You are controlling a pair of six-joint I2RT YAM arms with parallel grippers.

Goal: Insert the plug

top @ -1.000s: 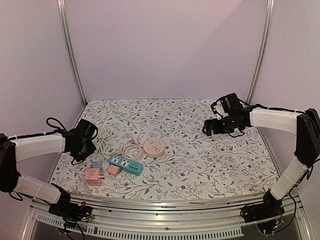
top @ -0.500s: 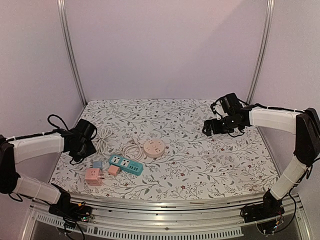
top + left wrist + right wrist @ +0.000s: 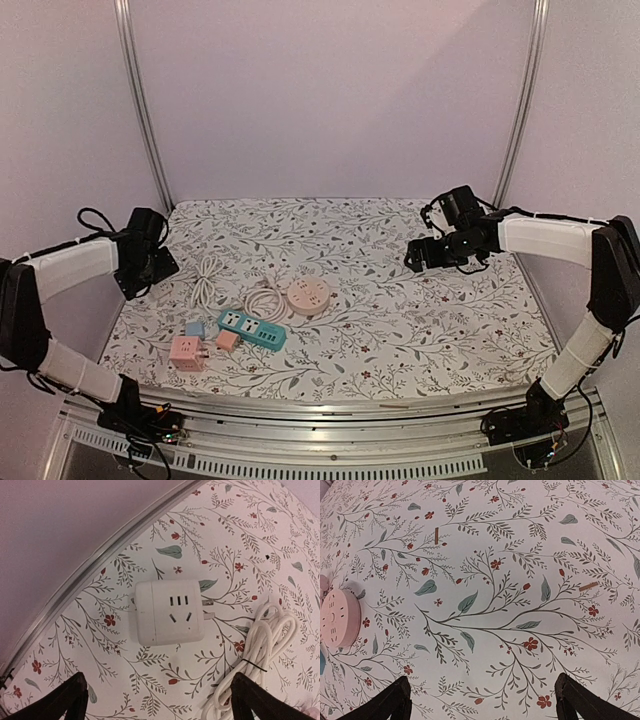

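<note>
The white cube lies on the cloth below the left gripper's open fingers, so the left gripper needs to move down next and close on the cube's plain and pronged sides.
A white cube plug adapter (image 3: 169, 611) lies flat on the flowered cloth, sockets facing up and metal prongs (image 3: 208, 615) sticking out to its right. My left gripper (image 3: 161, 702) hovers open just short of it, touching nothing; its dark fingertips (image 3: 70, 700) frame the bottom of the left wrist view. From above, the left gripper (image 3: 140, 272) sits at the table's left edge and hides the cube. The right gripper (image 3: 418, 255) hangs open over bare cloth at the right, and stands the same way in its wrist view (image 3: 482, 705). A teal power strip (image 3: 252, 329) and a round pink power strip (image 3: 308, 297) lie in the middle.
A coiled white cable (image 3: 265, 650) lies right of the cube, also seen from above (image 3: 205, 275). A pink cube adapter (image 3: 187, 352), a small blue one (image 3: 194, 328) and a small orange one (image 3: 228, 340) sit near the front left. The metal frame rail (image 3: 100, 565) runs left of the cube.
The left gripper stayed open and the left arm drew back toward the left edge. The right arm has not moved.
</note>
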